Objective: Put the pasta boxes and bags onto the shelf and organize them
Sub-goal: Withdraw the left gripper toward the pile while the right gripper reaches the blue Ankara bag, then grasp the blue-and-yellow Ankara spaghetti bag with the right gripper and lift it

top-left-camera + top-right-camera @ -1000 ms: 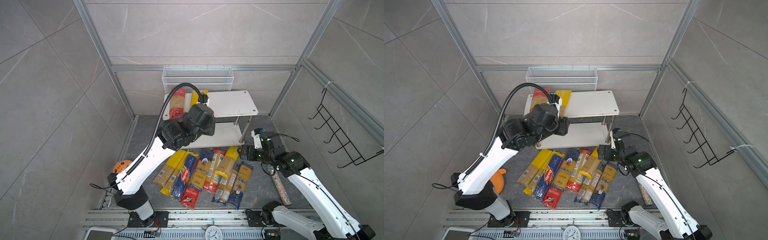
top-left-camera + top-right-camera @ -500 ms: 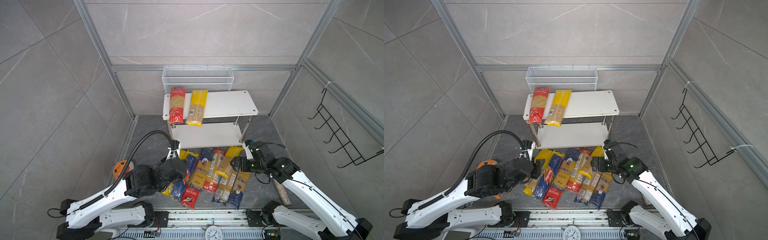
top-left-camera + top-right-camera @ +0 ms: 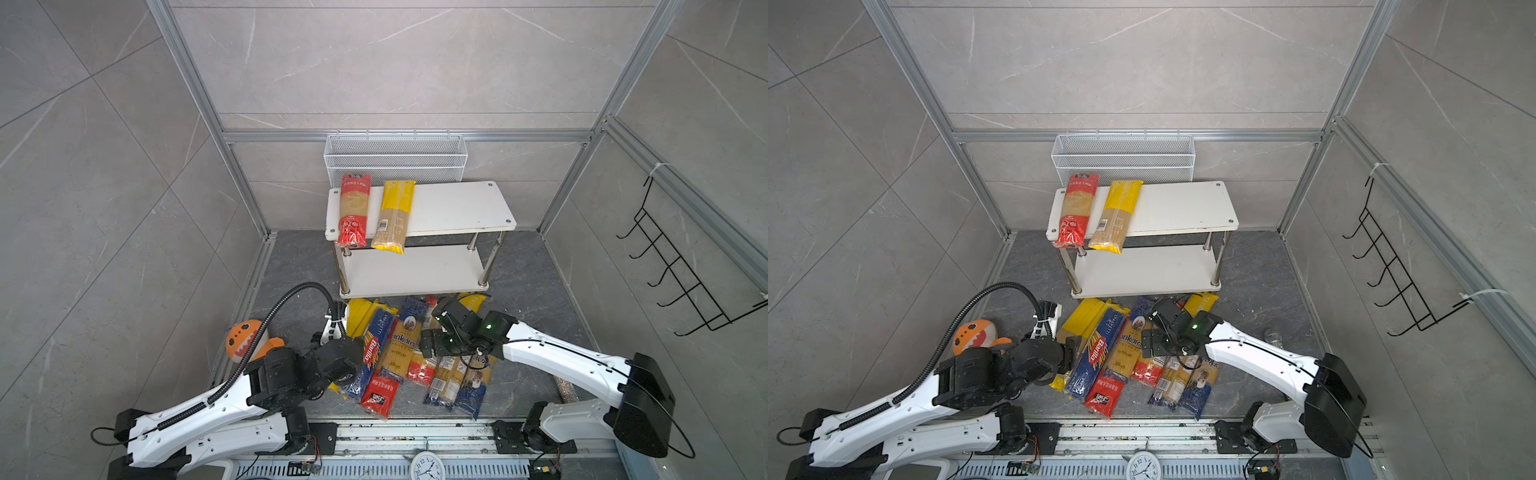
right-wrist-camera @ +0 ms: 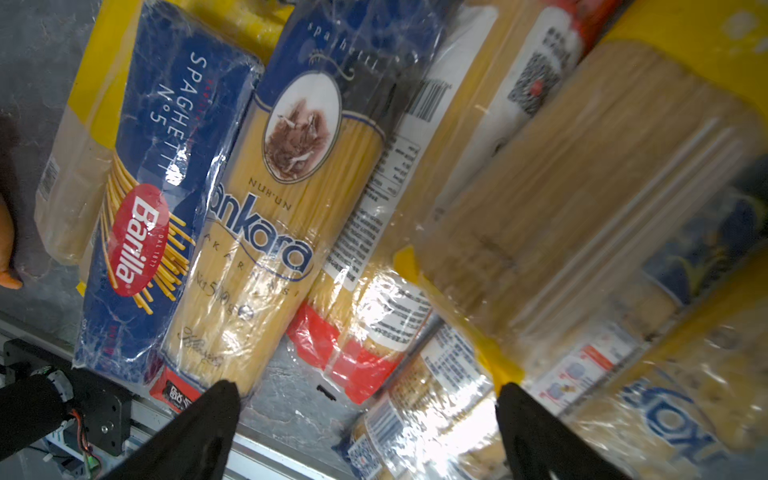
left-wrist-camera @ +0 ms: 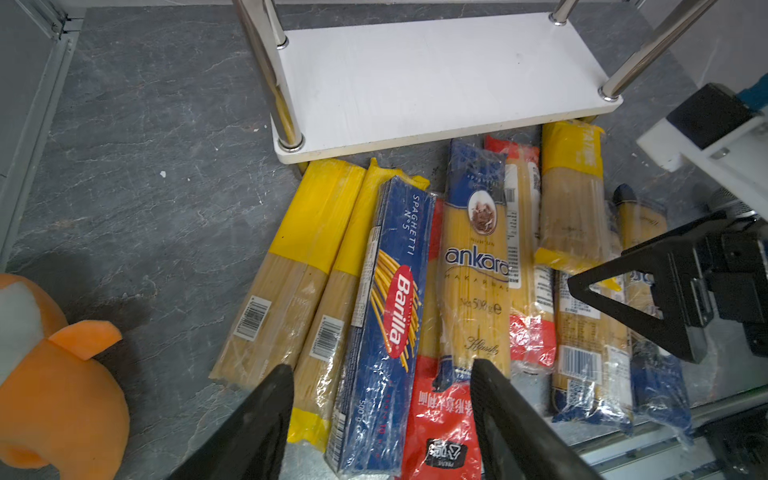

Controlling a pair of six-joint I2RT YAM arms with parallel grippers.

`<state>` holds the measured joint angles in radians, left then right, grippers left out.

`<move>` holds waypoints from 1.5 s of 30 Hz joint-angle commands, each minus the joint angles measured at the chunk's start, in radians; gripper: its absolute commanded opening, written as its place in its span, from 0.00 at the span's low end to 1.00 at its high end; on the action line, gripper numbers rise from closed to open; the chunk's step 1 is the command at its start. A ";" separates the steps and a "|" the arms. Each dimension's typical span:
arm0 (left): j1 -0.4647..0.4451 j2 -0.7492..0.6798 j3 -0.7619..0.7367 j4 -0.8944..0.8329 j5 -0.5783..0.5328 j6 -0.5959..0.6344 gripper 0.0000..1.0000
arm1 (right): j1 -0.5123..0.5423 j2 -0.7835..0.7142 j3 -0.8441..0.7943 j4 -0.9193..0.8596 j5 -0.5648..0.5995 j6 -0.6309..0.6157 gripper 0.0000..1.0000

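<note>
The Ankara bag lies at an angle to my fingers, so my open right gripper should next move down and over toward the Barilla box and turn so its fingers are on both sides of the Ankara bag's middle (image 3: 407, 330) (image 4: 277, 200).
The shelf (image 3: 457, 208) (image 3: 1183, 208) stands at the back, with a red packet (image 3: 353, 210) and a yellow packet (image 3: 394, 216) lying across the left end of its top board. Its lower board (image 5: 436, 75) is bare. Several pasta packets lie side by side on the floor in front of it, among them a blue Barilla box (image 3: 374, 353) (image 5: 386, 316) (image 4: 145, 199) and an Ankara bag (image 3: 401, 340) (image 5: 476, 270) (image 4: 270, 216). My left gripper (image 5: 381, 365) (image 3: 1073, 349) hangs open over the Barilla box's near end, holding nothing. My right gripper (image 4: 366, 386) (image 3: 1152, 343) is wide open above the pile's middle, also holding nothing.
An orange plush toy (image 3: 245, 345) (image 5: 54, 374) sits on the floor left of the pile, close to my left arm. A white mesh basket (image 3: 395, 160) hangs behind the shelf. A black wire hook rack (image 3: 681, 274) is on the right wall. A glittery cylinder (image 3: 1273, 336) lies beside my right arm.
My left arm came down from the shelf's top board to the floor pile, leaving the yellow packet there, and its jaws widened. My right gripper moved in over the pile.
</note>
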<state>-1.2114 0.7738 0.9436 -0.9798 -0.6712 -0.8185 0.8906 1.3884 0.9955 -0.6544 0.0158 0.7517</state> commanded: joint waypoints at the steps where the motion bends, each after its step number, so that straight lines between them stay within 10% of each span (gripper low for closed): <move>1: -0.002 -0.073 -0.031 0.014 -0.026 -0.046 0.72 | 0.017 0.068 0.042 0.097 -0.034 0.081 1.00; 27: -0.001 -0.145 -0.068 -0.037 -0.013 -0.045 0.76 | 0.091 0.455 0.277 0.084 0.001 0.212 0.95; 34: -0.002 -0.186 -0.080 -0.062 -0.008 -0.063 0.76 | 0.091 0.488 0.267 0.105 -0.015 0.230 0.68; 42: -0.002 -0.181 -0.073 -0.069 -0.004 -0.058 0.78 | 0.092 0.399 0.179 0.131 -0.018 0.245 0.00; 45: -0.002 -0.170 -0.065 -0.074 -0.005 -0.054 0.79 | 0.093 0.338 0.136 0.146 -0.031 0.241 0.00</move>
<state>-1.2114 0.5911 0.8661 -1.0344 -0.6712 -0.8654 0.9707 1.7523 1.1881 -0.5186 0.0090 1.0157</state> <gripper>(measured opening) 0.783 0.240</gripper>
